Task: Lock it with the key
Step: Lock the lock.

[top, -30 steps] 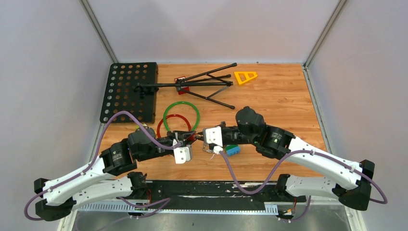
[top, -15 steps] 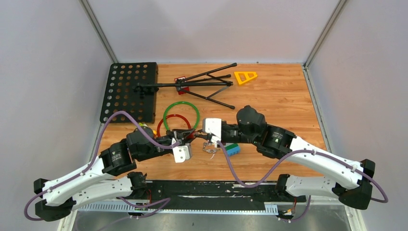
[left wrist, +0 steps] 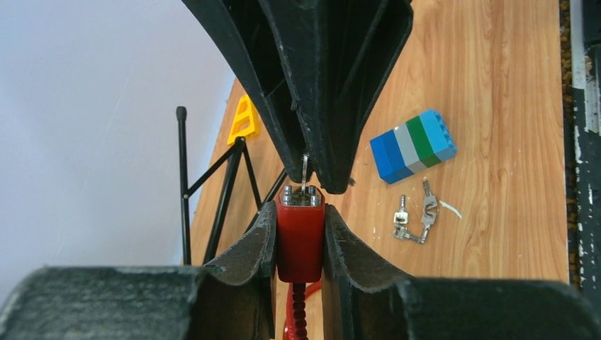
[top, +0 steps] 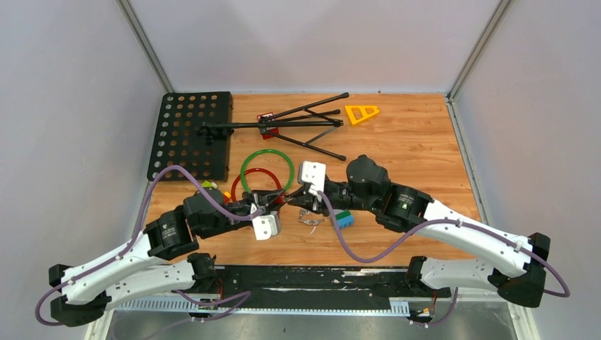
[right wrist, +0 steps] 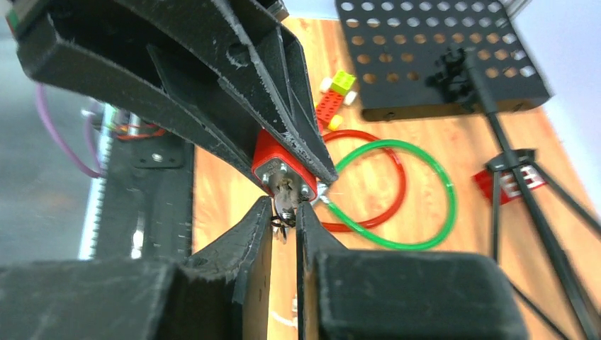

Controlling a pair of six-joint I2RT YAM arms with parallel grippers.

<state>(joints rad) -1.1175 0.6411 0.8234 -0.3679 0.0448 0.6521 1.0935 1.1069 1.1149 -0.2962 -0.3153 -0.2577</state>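
Next, my left gripper needs to carry the lock outward, tip the fingers down, lower and release the lock, since bare tabletop (top: 295,182) beside the green ring lies outward and below.
My left gripper (left wrist: 300,211) is shut on the red lock body (left wrist: 300,241), pinching both of its sides, and the lock's red cable (right wrist: 398,190) runs back between the gripper's fingers. The lock's metal face points at my right gripper (right wrist: 285,205). That gripper is shut on the silver key (right wrist: 286,200), whose blade (left wrist: 305,170) sits in the keyhole. In the top view the two grippers meet tip to tip at the lock (top: 280,201), high above the table near the middle front.
A spare key bunch (top: 310,218) and a blue-green brick (top: 344,219) lie under my right wrist. A green ring (top: 267,150) lies behind the lock. A black perforated plate (top: 190,134), a folded tripod (top: 298,124) and a yellow triangle (top: 361,113) lie at the back.
My right wrist has rolled while gripping the key, its white camera block swinging from on top of the gripper to its back side. The left arm has shifted slightly left, still holding the lock.
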